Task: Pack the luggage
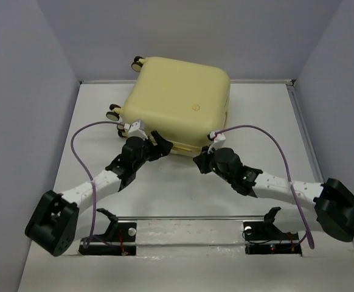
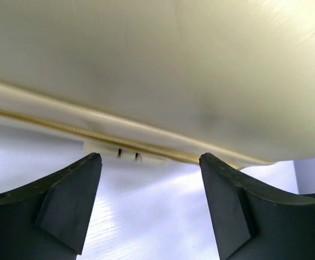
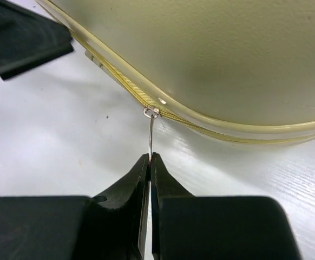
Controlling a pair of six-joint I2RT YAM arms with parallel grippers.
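The upper caster wheel sticks out at the suitcase's near corner. My left gripper will swing outward onto it next, to the left in the top view.
The luggage (image 1: 177, 103) is a pale-yellow hard-shell suitcase lying closed and flat at the back of the table, its wheels (image 1: 113, 112) to the left. Its shell (image 2: 168, 70) fills the left wrist view, with the zipper line (image 2: 92, 134) along the lower edge. My left gripper (image 2: 149, 162) stands open just in front of the near edge, nothing between its fingers. My right gripper (image 3: 150, 158) is shut on the thin metal zipper pull (image 3: 151, 132), which hangs from the slider (image 3: 152, 112) on the suitcase's near edge (image 3: 201, 124). From above, the right gripper (image 1: 202, 160) sits at the suitcase's front right.
White table (image 1: 183, 194) bounded by grey walls; a raised rim runs along the right side (image 1: 301, 128). Purple cables (image 1: 79, 137) loop over both arms. The left gripper's finger (image 3: 22, 38) shows at the upper left of the right wrist view.
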